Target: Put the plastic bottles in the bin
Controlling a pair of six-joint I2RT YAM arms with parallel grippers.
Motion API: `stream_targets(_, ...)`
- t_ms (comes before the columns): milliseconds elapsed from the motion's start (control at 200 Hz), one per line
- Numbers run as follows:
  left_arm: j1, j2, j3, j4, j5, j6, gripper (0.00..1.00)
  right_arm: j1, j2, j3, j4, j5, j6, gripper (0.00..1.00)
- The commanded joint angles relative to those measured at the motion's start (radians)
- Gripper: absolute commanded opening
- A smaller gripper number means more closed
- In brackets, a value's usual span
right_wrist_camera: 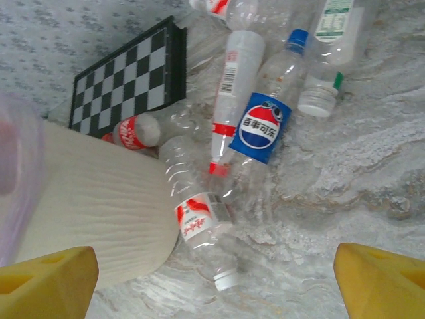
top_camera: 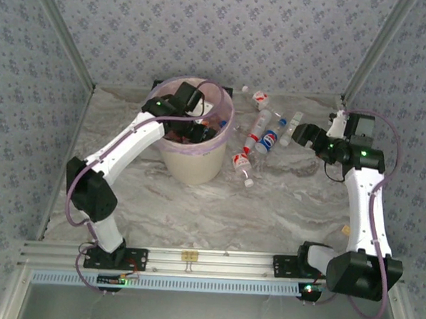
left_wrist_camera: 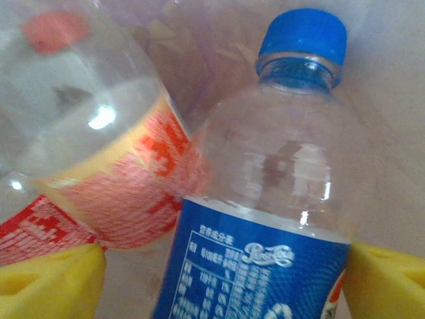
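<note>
The green-labelled bottle lies below, beside the Pepsi bottle, and my right gripper will go down next onto its capped neck, the near end facing me, and close.
The cream bin (top_camera: 196,166) with its pink liner stands at the back left. My left gripper (top_camera: 200,130) reaches down inside it. In the left wrist view its yellow fingers (left_wrist_camera: 50,286) stand wide apart, open, around a blue-capped, blue-labelled bottle (left_wrist_camera: 279,199); a gap shows on the bottle's left side. A red-labelled bottle (left_wrist_camera: 113,166) lies beside it. Several plastic bottles (top_camera: 261,133) lie on the table right of the bin. My right gripper (top_camera: 298,135) hovers open above them, with a white-capped bottle (right_wrist_camera: 197,219) against the bin wall (right_wrist_camera: 86,199) and a Pepsi bottle (right_wrist_camera: 262,129) below.
A black-and-white chessboard (right_wrist_camera: 126,73) leans behind the bin near the back wall. Patterned walls close in the marble table (top_camera: 268,205) on three sides. The near half of the table has free room.
</note>
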Motion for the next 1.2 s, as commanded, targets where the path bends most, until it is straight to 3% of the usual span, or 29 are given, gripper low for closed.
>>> stream_targets(0,0.000,-0.062,0.071,-0.062,-0.046,0.031,0.94,-0.009,0.046,-0.005,-0.001,0.069,0.019,0.94)
stream_targets(210,-0.010,-0.120,0.126,-0.134,-0.173,0.038,1.00,0.007,0.189,-0.005,0.095,0.136,0.053,0.94)
stream_targets(320,-0.024,-0.202,0.074,-0.111,-0.226,0.019,1.00,0.026,0.294,0.017,0.146,0.135,0.079,0.91)
stream_targets(515,-0.021,-0.374,-0.058,0.009,-0.198,-0.048,1.00,0.066,0.498,0.115,0.205,0.236,0.098,0.86)
stream_targets(730,-0.021,-0.501,-0.137,0.073,-0.125,-0.120,1.00,0.093,0.731,0.268,0.181,0.245,0.099,0.75)
stream_targets(865,-0.019,-0.540,-0.154,0.067,-0.124,-0.126,1.00,0.096,0.818,0.323,0.180,0.260,0.111,0.72)
stream_targets(965,-0.016,-0.550,-0.161,0.062,-0.131,-0.124,1.00,0.097,0.859,0.354,0.172,0.268,0.115,0.64)
stream_targets(1194,-0.011,-0.543,-0.169,0.086,-0.125,-0.129,1.00,0.092,0.937,0.393,0.175,0.252,0.124,0.61)
